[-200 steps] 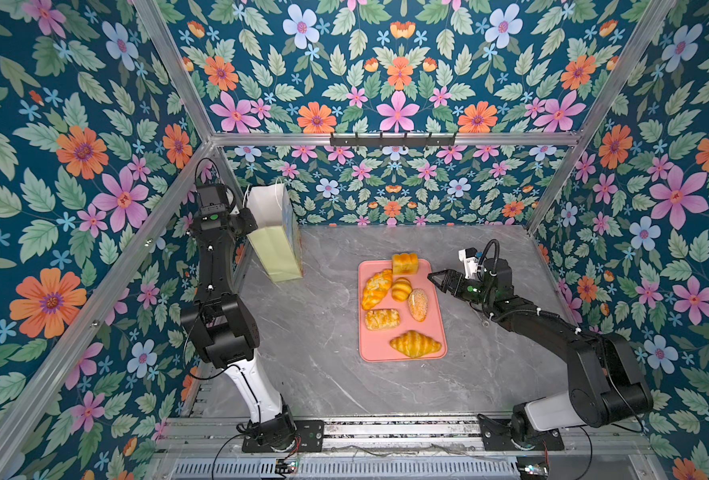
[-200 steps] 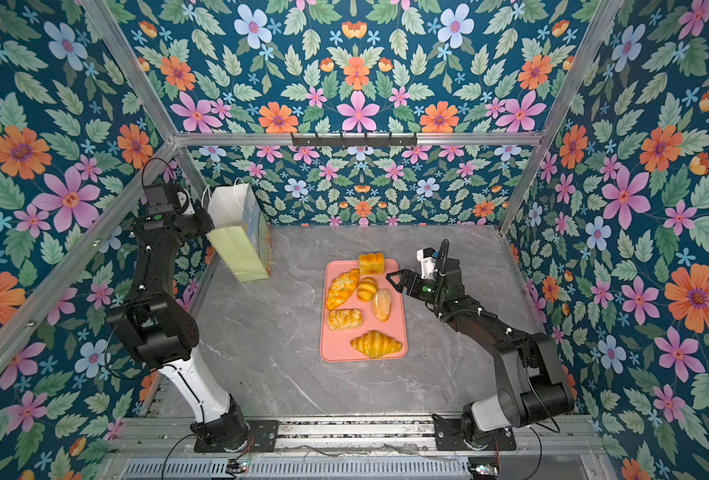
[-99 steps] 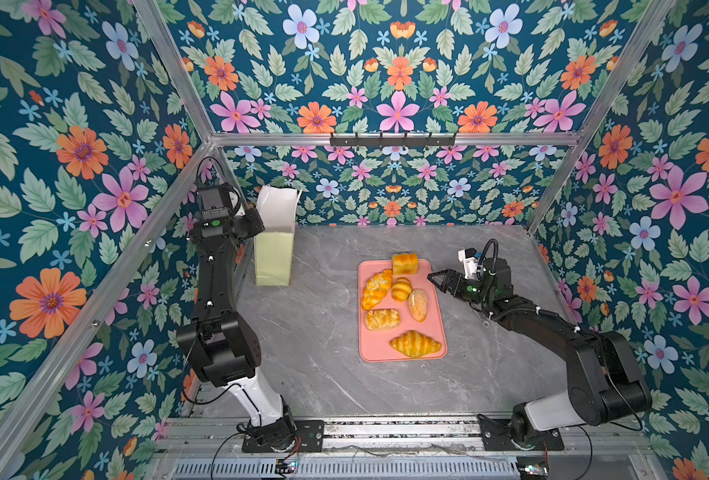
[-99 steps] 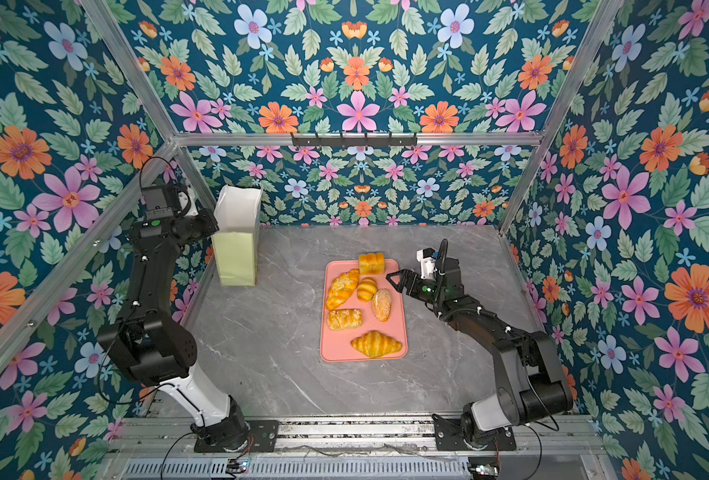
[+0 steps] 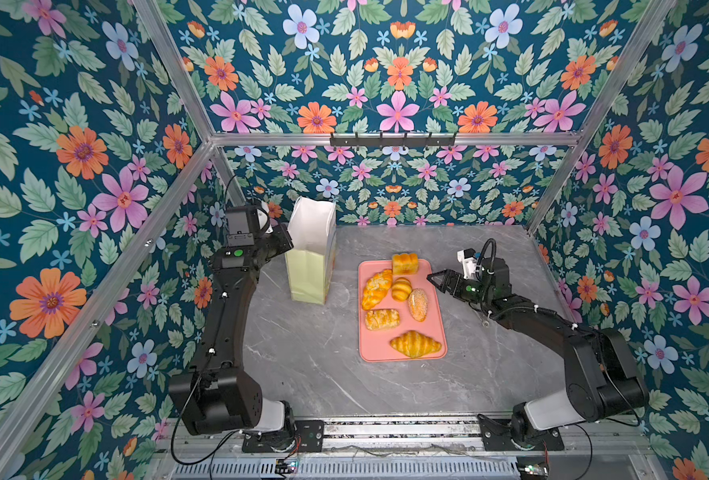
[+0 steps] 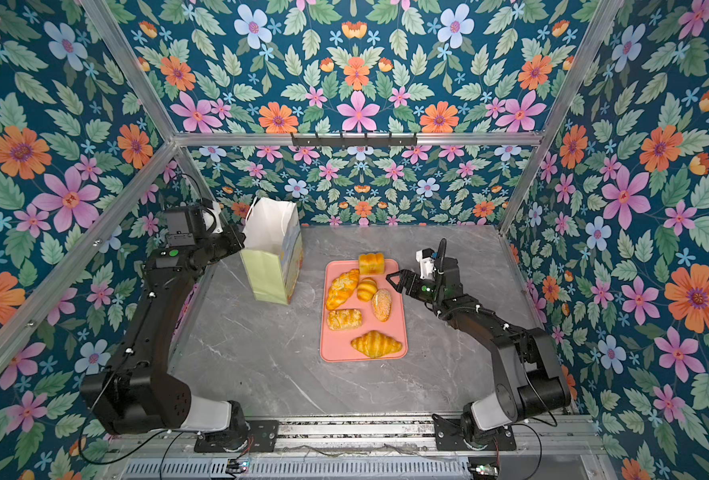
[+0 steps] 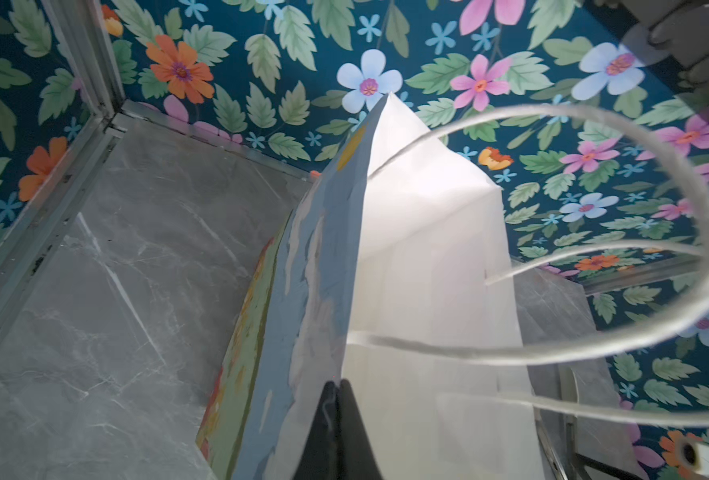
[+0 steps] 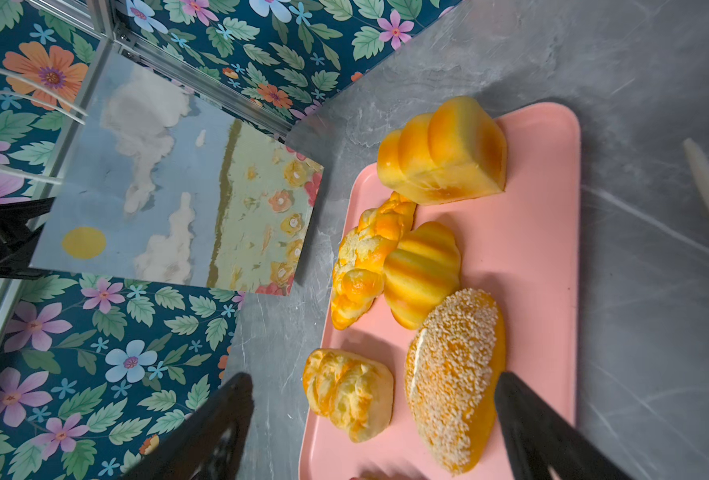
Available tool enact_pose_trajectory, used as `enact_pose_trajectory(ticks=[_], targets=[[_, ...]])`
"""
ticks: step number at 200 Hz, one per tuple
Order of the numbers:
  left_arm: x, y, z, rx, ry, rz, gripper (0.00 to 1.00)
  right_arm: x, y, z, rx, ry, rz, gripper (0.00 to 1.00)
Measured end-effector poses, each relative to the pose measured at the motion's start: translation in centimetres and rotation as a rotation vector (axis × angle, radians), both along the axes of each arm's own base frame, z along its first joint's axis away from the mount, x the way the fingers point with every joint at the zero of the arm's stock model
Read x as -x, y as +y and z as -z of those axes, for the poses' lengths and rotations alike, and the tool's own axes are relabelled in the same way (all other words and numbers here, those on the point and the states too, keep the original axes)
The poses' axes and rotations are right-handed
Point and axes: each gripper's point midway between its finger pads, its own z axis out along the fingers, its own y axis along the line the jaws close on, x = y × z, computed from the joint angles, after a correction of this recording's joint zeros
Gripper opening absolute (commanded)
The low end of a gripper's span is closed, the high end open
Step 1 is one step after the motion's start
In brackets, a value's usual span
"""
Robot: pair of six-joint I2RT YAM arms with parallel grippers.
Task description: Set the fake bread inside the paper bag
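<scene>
My left gripper should pull the bag (image 5: 309,270) toward the pink tray, onto the bare tabletop beside it, and let go of the bag's near rim, as a gap separates them.
The pale yellow-green paper bag (image 5: 309,270) (image 6: 270,270) stands upright at the back left of the table, its white mouth open upward. My left gripper (image 5: 288,240) (image 6: 242,242) (image 7: 336,384) is shut on the bag's rim (image 7: 386,291). Several fake bread pieces lie on the pink tray (image 5: 375,350) (image 6: 338,351): square loaf (image 5: 405,263), braided loaf (image 5: 375,289), round roll (image 5: 401,288), seeded bun (image 5: 417,304) (image 8: 454,374), flaky pastry (image 5: 382,319) (image 8: 348,392) and croissant (image 5: 415,344). My right gripper (image 5: 431,277) (image 6: 391,277) (image 8: 373,380) hovers open at the tray's right edge, holding nothing.
White cord handles (image 7: 594,349) loop loose above the bag's mouth. Floral walls with aluminium frame posts (image 5: 170,199) close in the left, back and right. Bare grey marble table (image 5: 323,374) lies in front of the tray and the bag.
My left gripper has swung the bag from a tilt by the left wall to upright, further right toward the tray. The right arm has not moved.
</scene>
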Motion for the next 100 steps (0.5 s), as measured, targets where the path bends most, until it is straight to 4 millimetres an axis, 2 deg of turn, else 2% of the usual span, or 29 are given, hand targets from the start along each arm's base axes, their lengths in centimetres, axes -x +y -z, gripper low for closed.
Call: enact_pose_trajectory(ticks=[24, 66, 100], targets=[[1.2, -1.6, 0.6, 0.027, -0.007, 0.01, 0.0, 0.1, 0.0, 0.1, 0.004, 0.007, -0.001, 0.91], [2.8, -3.1, 3.8, 0.069, 0.051, -0.028, 0.0, 0.1, -0.1, 0.3, 0.01, 0.013, 0.0, 0.91], [3.3, -3.6, 3.6, 0.082, 0.038, -0.051, 0.01, -0.1, -0.1, 0.7, 0.015, 0.02, 0.002, 0.91]])
